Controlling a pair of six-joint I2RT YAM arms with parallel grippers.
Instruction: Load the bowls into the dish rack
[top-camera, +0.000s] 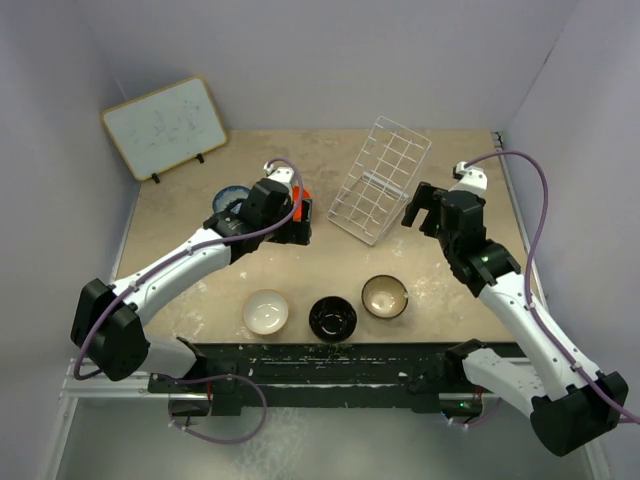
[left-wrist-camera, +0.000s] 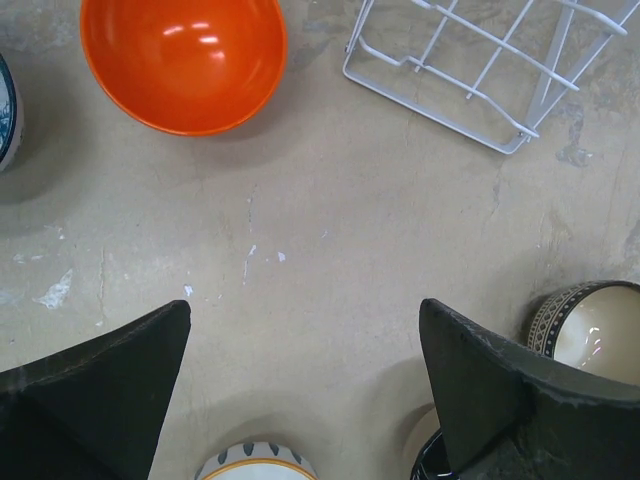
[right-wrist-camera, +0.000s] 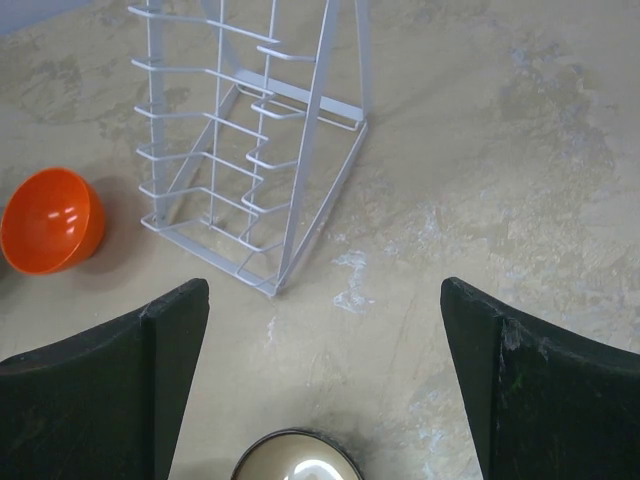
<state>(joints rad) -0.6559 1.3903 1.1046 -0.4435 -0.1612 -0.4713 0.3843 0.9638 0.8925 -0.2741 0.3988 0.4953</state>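
Note:
My left gripper is above and inward of the orange bowl's rack-side rim (top-camera: 307, 196) (left-wrist-camera: 282, 58). It will lower outward onto that rim, since the bare tabletop there leaves room for a finger.
The white wire dish rack (top-camera: 380, 180) (left-wrist-camera: 480, 70) (right-wrist-camera: 250, 150) stands at the back centre with no bowl in it. An orange bowl (top-camera: 304, 199) (left-wrist-camera: 183, 60) (right-wrist-camera: 50, 220) sits left of it, mostly hidden in the top view under my left gripper (top-camera: 296, 222) (left-wrist-camera: 305, 310), which hovers open and empty. The blue-patterned bowl (top-camera: 228, 199) (left-wrist-camera: 5, 110) lies further left. Along the front sit the cream-white bowl (top-camera: 266, 311) (left-wrist-camera: 255, 468), black bowl (top-camera: 332, 318) (left-wrist-camera: 430, 462) and tan bowl (top-camera: 384, 297) (left-wrist-camera: 590, 325) (right-wrist-camera: 297, 458). My right gripper (top-camera: 425, 212) (right-wrist-camera: 325, 290) hangs open and empty, right of the rack.
A white board with a wooden frame (top-camera: 165, 125) leans at the back left. Purple walls close in the table on three sides. The arm bases and a dark rail (top-camera: 330, 365) run along the near edge.

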